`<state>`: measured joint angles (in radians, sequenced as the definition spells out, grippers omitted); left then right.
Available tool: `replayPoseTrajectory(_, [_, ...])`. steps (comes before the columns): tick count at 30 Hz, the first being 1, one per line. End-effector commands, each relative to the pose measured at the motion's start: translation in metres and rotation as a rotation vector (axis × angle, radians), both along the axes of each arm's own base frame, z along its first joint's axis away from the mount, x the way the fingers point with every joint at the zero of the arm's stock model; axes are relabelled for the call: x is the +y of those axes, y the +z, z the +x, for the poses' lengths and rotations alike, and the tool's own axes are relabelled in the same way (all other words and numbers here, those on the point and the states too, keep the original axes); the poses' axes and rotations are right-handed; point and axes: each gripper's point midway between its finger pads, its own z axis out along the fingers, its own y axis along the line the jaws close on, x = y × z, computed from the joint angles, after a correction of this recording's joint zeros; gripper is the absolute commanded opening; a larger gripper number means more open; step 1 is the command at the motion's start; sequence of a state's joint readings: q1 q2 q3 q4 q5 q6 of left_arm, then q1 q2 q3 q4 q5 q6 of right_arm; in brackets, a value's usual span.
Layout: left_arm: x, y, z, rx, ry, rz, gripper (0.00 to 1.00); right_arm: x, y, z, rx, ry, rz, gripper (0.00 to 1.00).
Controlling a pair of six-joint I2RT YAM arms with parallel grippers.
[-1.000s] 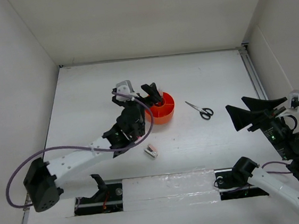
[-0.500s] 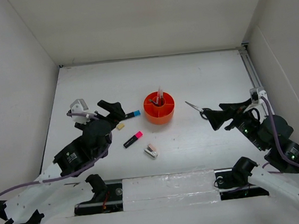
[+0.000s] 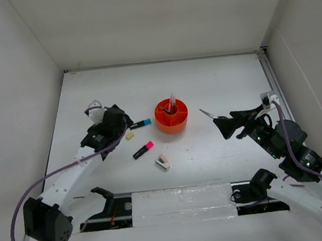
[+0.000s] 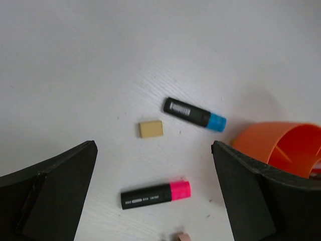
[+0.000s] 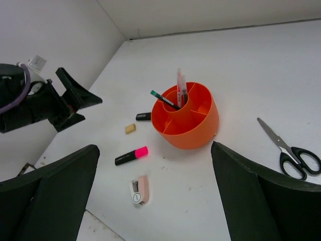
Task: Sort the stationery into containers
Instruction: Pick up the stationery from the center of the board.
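Observation:
I will next move my left gripper down toward the right in the top view, with its fingers on both sides of the tan eraser, and close it, because the eraser is lying loose outside the organiser.
The round orange organiser stands mid-table with a pink pen and a thin black pen in its central cup. To its left lie the blue-capped marker, tan eraser, pink-capped marker and pink-white clip piece. My left gripper is open and empty above the eraser and the two markers. My right gripper is open and empty over the handles of the black-handled scissors; only their blade tip shows from above.
White walls close in the table at the back and both sides. A metal rail runs along the right edge. The organiser's wall lies just right of my left gripper's right finger.
My left arm has left the organiser, swung left, and now hangs over the eraser and markers. My right arm has shifted a little to the left and down.

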<state>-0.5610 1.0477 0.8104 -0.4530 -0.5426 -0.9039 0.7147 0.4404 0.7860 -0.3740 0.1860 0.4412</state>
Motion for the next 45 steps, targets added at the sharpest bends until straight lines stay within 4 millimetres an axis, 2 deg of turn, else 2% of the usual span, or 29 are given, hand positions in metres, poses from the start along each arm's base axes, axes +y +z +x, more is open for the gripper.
replayPoseTrajectory(1, [0.022,0.017,0.021,-0.045,0.013,-0.090,0.97,-0.001,0.026,-0.008,-0.073,0.023,0.048,0.99])
replayPoseTrajectory(2, [0.020,0.007,0.022,0.004,-0.018,-0.127,0.97,-0.001,0.026,-0.008,-0.073,0.023,0.048,0.99])
replayPoseTrajectory(3, [0.025,-0.013,0.021,0.069,-0.015,-0.114,0.95,0.001,0.026,-0.009,-0.073,0.035,0.048,0.99])
replayPoseTrajectory(5, [0.025,-0.028,0.020,0.114,-0.005,-0.108,1.00,0.002,0.031,-0.010,-0.088,0.046,0.060,0.99])
replayPoseTrajectory(6, [0.026,-0.038,0.016,0.144,-0.003,-0.099,1.00,0.005,0.027,-0.010,-0.082,0.060,0.054,0.99])
replayPoseTrajectory(8, [0.017,-0.052,0.015,0.168,-0.026,-0.133,1.00,0.007,0.032,-0.012,-0.097,0.075,0.067,0.99])
replayPoseTrajectory(11, [0.014,-0.064,0.013,0.195,-0.039,-0.142,1.00,0.016,0.030,-0.016,-0.104,0.124,0.070,0.99])
replayPoseTrajectory(17, [0.012,-0.079,0.023,0.248,-0.058,-0.104,1.00,0.020,0.032,-0.021,-0.119,0.166,0.079,0.99])
replayPoseTrajectory(21, [-0.001,-0.095,0.026,0.306,-0.111,-0.107,0.94,0.021,0.028,-0.020,-0.112,0.166,0.074,0.99])
replayPoseTrajectory(27, [-0.005,-0.089,0.040,0.290,-0.110,-0.095,0.94,0.023,0.031,-0.023,-0.135,0.185,0.078,0.99])
replayPoseTrajectory(29, [-0.010,-0.089,0.044,0.298,-0.118,-0.092,0.91,0.023,0.031,-0.023,-0.135,0.185,0.078,0.99])
replayPoseTrajectory(34, [-0.008,-0.099,0.045,0.369,-0.102,-0.047,0.78,0.022,0.033,-0.026,-0.148,0.194,0.076,0.99])
replayPoseTrajectory(42, [-0.007,-0.107,0.038,0.402,-0.112,-0.039,0.69,0.015,0.032,-0.030,-0.157,0.182,0.072,0.99])
replayPoseTrajectory(45, [-0.009,-0.104,0.038,0.394,-0.119,-0.050,0.66,0.015,0.032,-0.030,-0.162,0.182,0.064,0.99])
